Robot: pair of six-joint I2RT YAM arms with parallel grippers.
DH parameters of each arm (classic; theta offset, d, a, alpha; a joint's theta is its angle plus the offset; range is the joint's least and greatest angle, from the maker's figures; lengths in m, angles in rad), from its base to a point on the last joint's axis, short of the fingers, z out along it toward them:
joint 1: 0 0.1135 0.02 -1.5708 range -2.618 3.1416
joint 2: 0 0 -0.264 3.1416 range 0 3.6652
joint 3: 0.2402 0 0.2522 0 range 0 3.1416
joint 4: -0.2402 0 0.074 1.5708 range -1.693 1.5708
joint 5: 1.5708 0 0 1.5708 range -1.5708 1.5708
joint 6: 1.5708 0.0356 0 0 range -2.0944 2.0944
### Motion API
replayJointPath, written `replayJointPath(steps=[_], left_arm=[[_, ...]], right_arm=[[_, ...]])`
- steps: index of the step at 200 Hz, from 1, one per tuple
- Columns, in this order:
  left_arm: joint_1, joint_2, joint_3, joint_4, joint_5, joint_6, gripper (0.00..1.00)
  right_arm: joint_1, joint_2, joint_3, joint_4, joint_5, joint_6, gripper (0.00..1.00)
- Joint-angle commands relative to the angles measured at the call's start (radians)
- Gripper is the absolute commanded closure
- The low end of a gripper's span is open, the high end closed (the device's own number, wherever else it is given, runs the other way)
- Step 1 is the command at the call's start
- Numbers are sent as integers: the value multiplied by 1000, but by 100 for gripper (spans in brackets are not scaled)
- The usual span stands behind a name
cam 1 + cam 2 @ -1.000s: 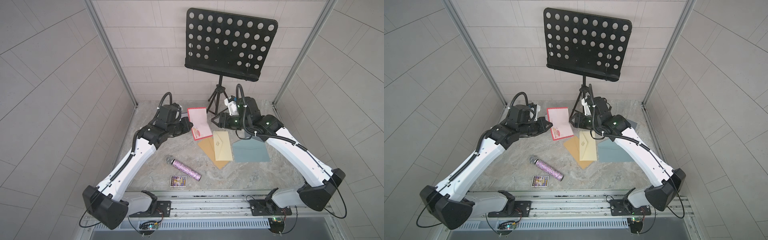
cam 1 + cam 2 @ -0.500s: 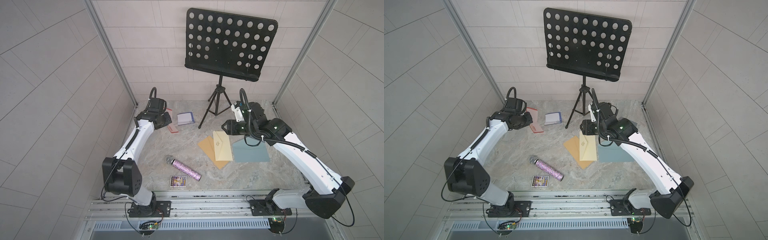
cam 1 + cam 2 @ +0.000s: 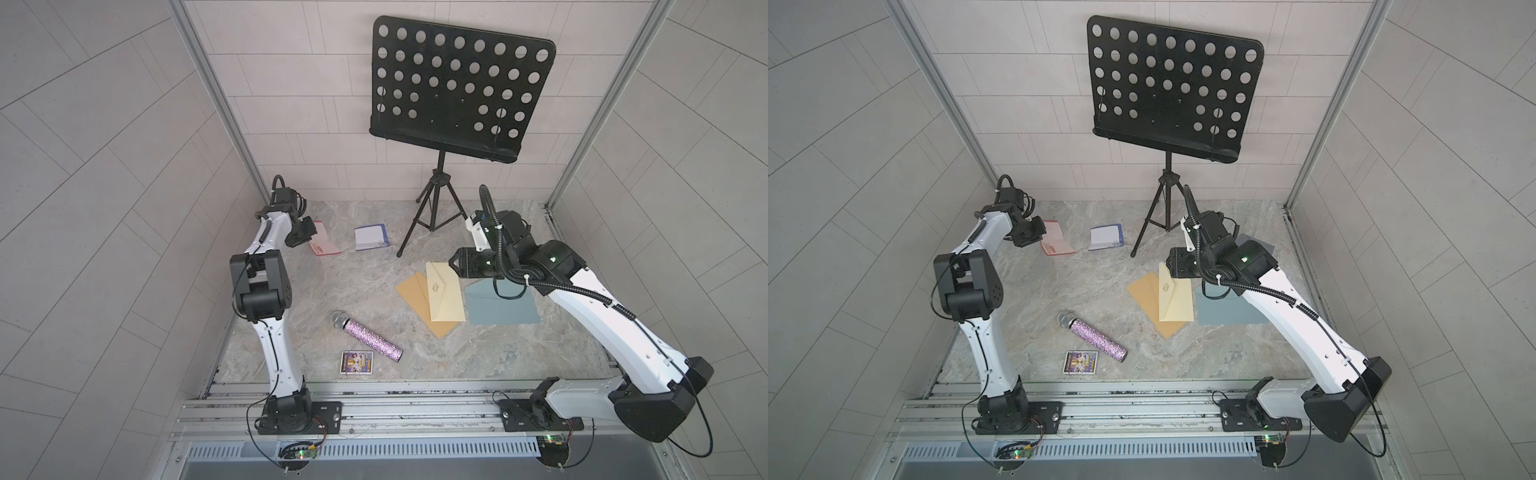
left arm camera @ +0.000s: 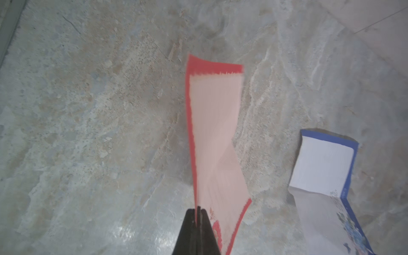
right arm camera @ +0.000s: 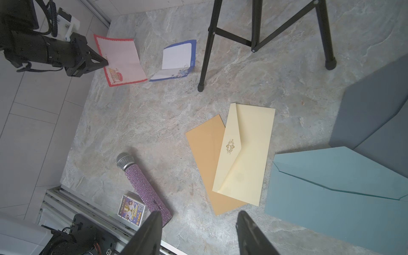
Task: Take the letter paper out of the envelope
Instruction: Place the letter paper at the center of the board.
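The left gripper moves down next onto the bare tabletop beside the blue-bordered letter paper and releases the pink letter paper's edge. This corner of the tabletop lies clear of envelopes.
My left gripper (image 4: 198, 209) is shut on the edge of a pink letter paper (image 4: 214, 132) with a red border, low over the table's back left corner (image 3: 324, 243) (image 3: 1057, 241). The right wrist view shows the same grip (image 5: 106, 62) on that paper (image 5: 121, 59). A cream envelope (image 3: 444, 293) (image 5: 245, 154) lies across a tan envelope (image 3: 415, 295) in the middle right, and a teal envelope (image 3: 503, 305) lies beside them. My right gripper (image 3: 453, 262) (image 5: 198, 213) hovers open and empty above the cream envelope's far end.
A blue-bordered letter paper (image 3: 371, 237) (image 4: 322, 163) lies folded near the pink one. A black music stand's tripod (image 3: 436, 208) stands at the back centre. A glittery purple microphone (image 3: 370, 336) and a small card box (image 3: 356, 362) lie near the front rail.
My left arm has swung from the centre to the back left corner, carrying the pink paper away from the envelopes. My right gripper has drawn back to the right.
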Motion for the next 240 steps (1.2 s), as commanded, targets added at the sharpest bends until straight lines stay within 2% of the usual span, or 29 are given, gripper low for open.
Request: replayJointPath(steps=[1, 30, 79, 139, 154, 170, 192, 225, 240], left_arm=[[-1, 44, 38, -65, -84, 10, 100], [-5, 91, 81, -81, -190, 17, 100], [-26, 205, 193, -94, -194, 10, 100], [-25, 228, 233, -71, -211, 5, 100], [-25, 215, 206, -67, -213, 2, 90], [-25, 185, 170, -58, -216, -2, 71], [-26, 130, 108, -41, -221, -8, 53], [-26, 32, 21, -32, -229, -22, 38], [-27, -25, -24, -27, -216, -35, 35]], right_arm=[[-2, 22, 31, -44, 31, -1, 43], [-3, 37, 36, -50, 39, 1, 43], [-18, 59, 47, -65, 37, -12, 43], [-69, 45, -28, -45, -1, 6, 40], [-86, 36, -59, -27, -11, 17, 38], [-105, 29, -98, -3, -27, 28, 37], [-144, 24, -174, 54, -80, 57, 36], [-189, 31, -294, 165, -165, 93, 35], [-202, 49, -336, 209, -175, 95, 34]])
